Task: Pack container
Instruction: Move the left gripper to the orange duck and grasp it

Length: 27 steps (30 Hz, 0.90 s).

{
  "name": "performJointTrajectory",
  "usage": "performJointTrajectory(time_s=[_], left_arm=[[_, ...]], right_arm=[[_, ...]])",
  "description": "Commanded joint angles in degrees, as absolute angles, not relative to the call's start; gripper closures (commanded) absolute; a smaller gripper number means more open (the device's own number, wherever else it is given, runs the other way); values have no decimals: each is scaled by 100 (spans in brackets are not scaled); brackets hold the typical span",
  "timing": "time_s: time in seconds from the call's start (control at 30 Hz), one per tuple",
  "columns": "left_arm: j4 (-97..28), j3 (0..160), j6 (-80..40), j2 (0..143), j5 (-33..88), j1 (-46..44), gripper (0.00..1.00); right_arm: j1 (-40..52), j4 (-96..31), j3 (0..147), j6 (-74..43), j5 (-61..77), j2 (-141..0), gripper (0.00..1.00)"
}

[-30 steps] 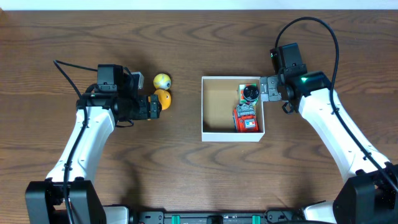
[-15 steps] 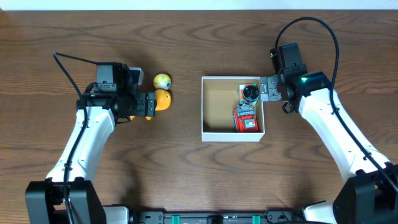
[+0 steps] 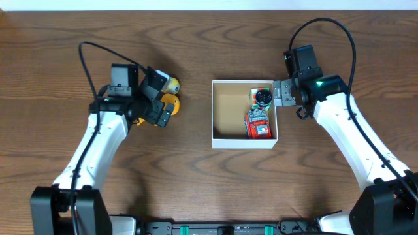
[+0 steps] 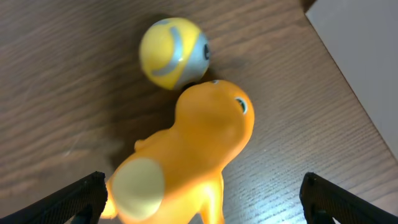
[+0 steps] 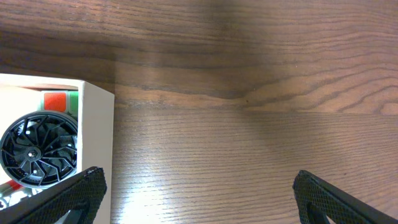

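I need to move my left gripper down next onto the body of the orange toy [image 3: 172,102], just behind the head, and then close it.
The container [image 3: 228,111], a white box with a brown inside, sits at the table's middle. It holds a black round fan-like toy [image 3: 262,98] and a red toy [image 3: 258,124] along its right side. An orange duck-like toy [image 3: 172,102] lies left of the box, with a yellow and blue ball [image 3: 171,85] just behind it. My left gripper [image 3: 161,111] is open, its jaws wide on either side of the orange toy [image 4: 205,137], not closed on it. The ball [image 4: 173,53] lies beyond. My right gripper [image 3: 282,93] is open and empty just outside the box's right wall [image 5: 96,143].
The box's white corner [image 4: 367,56] shows at the top right of the left wrist view. The black fan toy [image 5: 37,149] shows inside the box in the right wrist view. Bare wood lies between the right fingers.
My left wrist has turned and shifted a little right toward the orange toy, and its cable has swung up. The right arm and the box have not moved.
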State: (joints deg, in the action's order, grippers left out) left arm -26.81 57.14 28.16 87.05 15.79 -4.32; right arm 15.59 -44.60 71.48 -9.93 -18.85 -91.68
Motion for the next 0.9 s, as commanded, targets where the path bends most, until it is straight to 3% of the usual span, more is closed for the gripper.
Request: performJointTrajectory(time_s=[0.0,0.2,0.27,0.3,0.4,0.43,0.53,0.6,0.87], left_arm=[[-2615,5717,3260,9039,1623,-497,1],[-2405,5717,3258,9660,1505,-495,5],[-2386,5717,3258,9808,1380,-495,10],[-2386,5717,3258,9859,1321,-495,17],[-2388,5717,3256,9898,1142,-495,60],[-2388,5719,3253,9885,1057,-495,70],[-2405,5719,3251,9828,1020,-495,81],[-2432,5719,3249,9745,1022,-497,94],[-2650,5719,3079,8989,1022,-497,94]], right_arm=[[1525,-4460,7242,-1068,-1905,-9065,1],[1525,-4460,7242,-1068,-1905,-9065,1],[1525,-4460,7242,-1068,-1905,-9065,1],[1525,-4460,7242,-1068,-1905,-9065,1],[1525,-4460,7242,-1068,-1905,-9065,1],[1525,-4460,7242,-1068,-1905,-9065,1],[1525,-4460,7242,-1068,-1905,-9065,1],[1525,-4460,7242,-1068,-1905,-9065,1],[1525,-4460,7242,-1068,-1905,-9065,1]])
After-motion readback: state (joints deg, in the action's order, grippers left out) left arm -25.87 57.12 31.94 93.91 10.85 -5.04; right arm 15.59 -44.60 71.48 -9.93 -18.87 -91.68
